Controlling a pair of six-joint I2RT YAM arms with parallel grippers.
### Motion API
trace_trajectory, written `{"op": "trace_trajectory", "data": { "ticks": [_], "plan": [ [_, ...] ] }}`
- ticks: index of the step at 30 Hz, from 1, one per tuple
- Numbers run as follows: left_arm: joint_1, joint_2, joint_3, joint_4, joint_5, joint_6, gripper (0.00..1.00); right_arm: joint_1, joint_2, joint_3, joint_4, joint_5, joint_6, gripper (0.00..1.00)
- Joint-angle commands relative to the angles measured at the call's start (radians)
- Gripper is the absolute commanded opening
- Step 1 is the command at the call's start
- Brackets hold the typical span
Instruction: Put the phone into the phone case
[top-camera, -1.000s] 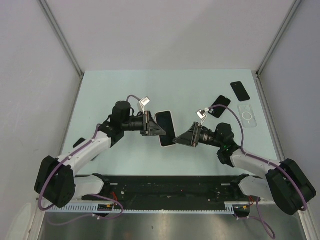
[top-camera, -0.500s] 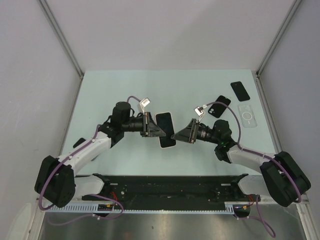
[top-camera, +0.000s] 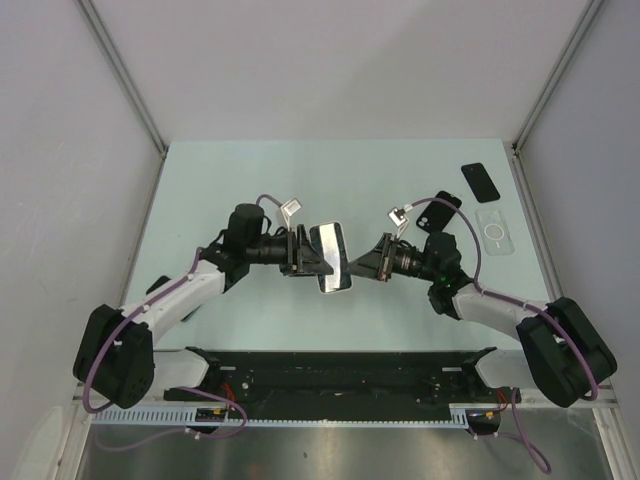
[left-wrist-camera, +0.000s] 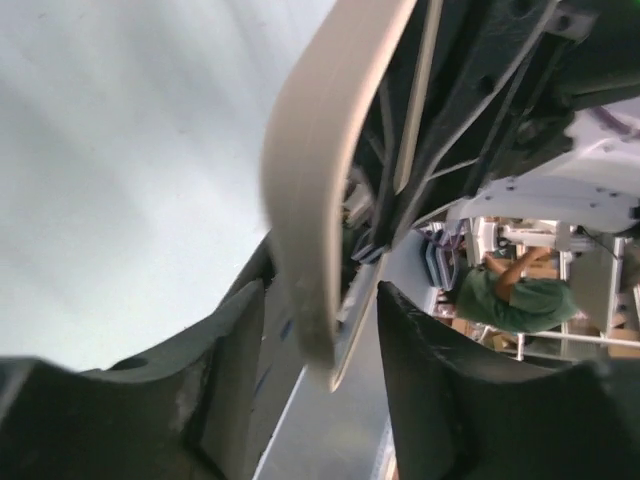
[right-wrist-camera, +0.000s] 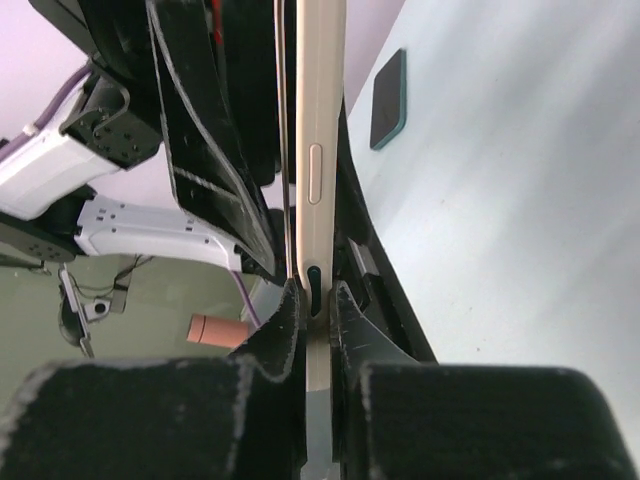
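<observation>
My right gripper moves down next and tilts the cased phone flat onto the table.
A phone in a cream case (top-camera: 330, 257) is held screen up above the table between my two grippers. My right gripper (top-camera: 360, 267) is shut on the case's right edge; in the right wrist view its jaws (right-wrist-camera: 317, 295) pinch the cream case (right-wrist-camera: 320, 150) just below its side buttons. My left gripper (top-camera: 308, 256) is at the case's left side. In the left wrist view its jaws (left-wrist-camera: 320, 300) stand wide apart around the cream case edge (left-wrist-camera: 315, 200), with gaps on both sides. A thin strip, the case's far rim, shows across the phone's screen.
A black phone (top-camera: 480, 181), a clear case (top-camera: 495, 230) and another dark phone (top-camera: 438, 210) lie at the back right of the table (top-camera: 200, 200). A dark phone also shows on the table in the right wrist view (right-wrist-camera: 388, 100).
My right gripper has moved left and closed on the case's right edge. The cased phone has kept nearly the same tilt between the grippers.
</observation>
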Motion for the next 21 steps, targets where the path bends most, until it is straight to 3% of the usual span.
{"op": "trace_trajectory", "data": {
  "ticks": [1, 2, 3, 6, 18, 21],
  "plan": [
    [0.011, 0.013, 0.052, -0.124, -0.075, 0.091, 0.62, -0.042, 0.004, 0.077, 0.002, 0.03, -0.021, 0.0],
    [0.018, 0.003, 0.048, -0.127, -0.073, 0.088, 0.66, -0.049, 0.005, 0.085, -0.019, 0.03, -0.033, 0.0],
    [0.027, -0.003, 0.046, -0.132, -0.078, 0.09, 0.82, -0.057, 0.008, 0.101, -0.08, 0.03, -0.05, 0.0],
    [0.064, -0.029, 0.062, -0.225, -0.157, 0.142, 0.92, -0.083, 0.019, 0.126, -0.202, 0.048, -0.134, 0.0],
    [0.161, -0.176, 0.106, -0.596, -0.687, 0.346, 0.99, -0.142, 0.316, 0.308, -0.36, 0.12, -0.265, 0.0],
    [0.176, -0.193, 0.088, -0.609, -0.693, 0.364, 0.98, -0.158, 0.396, 0.35, -0.351, 0.14, -0.26, 0.0]
  ]
}}
